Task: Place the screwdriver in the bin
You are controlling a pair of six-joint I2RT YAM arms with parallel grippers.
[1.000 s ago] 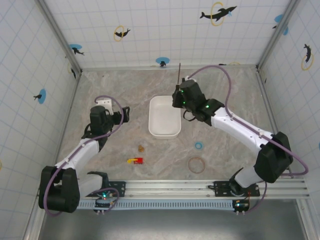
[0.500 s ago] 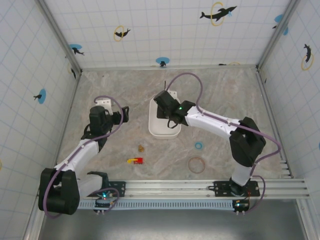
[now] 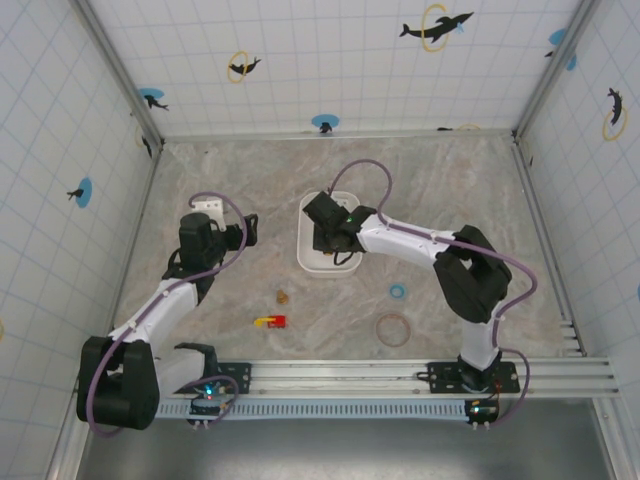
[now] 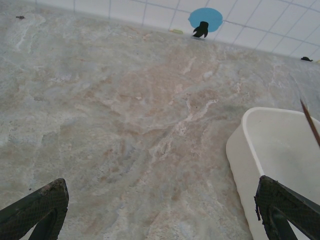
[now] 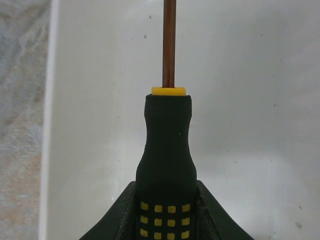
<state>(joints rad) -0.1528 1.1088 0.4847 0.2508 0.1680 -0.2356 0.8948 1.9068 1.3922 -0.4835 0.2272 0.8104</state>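
The screwdriver's handle and stem already hang over the bin's white bottom, which is below my right gripper. My right gripper will go down toward it next and release the screwdriver (image 5: 167,145) there.
The white bin (image 3: 343,267) lies at the table's middle. My right gripper (image 3: 324,228) hangs over its left half, shut on the screwdriver (image 5: 167,145) by the black handle with yellow squares. The thin shaft (image 5: 169,40) points away from the wrist over the bin's white floor (image 5: 250,100). The left wrist view catches the shaft's tip (image 4: 310,121) above the bin (image 4: 250,150). My left gripper (image 3: 250,228) stands open left of the bin with nothing between its fingers (image 4: 37,207), over bare marbled table.
A small red-and-yellow object (image 3: 270,321) and a tiny brown piece (image 3: 284,296) lie in front of the bin. A blue ring (image 3: 398,291) and a larger tan ring (image 3: 393,329) lie front right. Tiled walls enclose the table.
My right arm swung left from the bin's back right corner to above its left half, carrying the screwdriver. The left arm has not moved.
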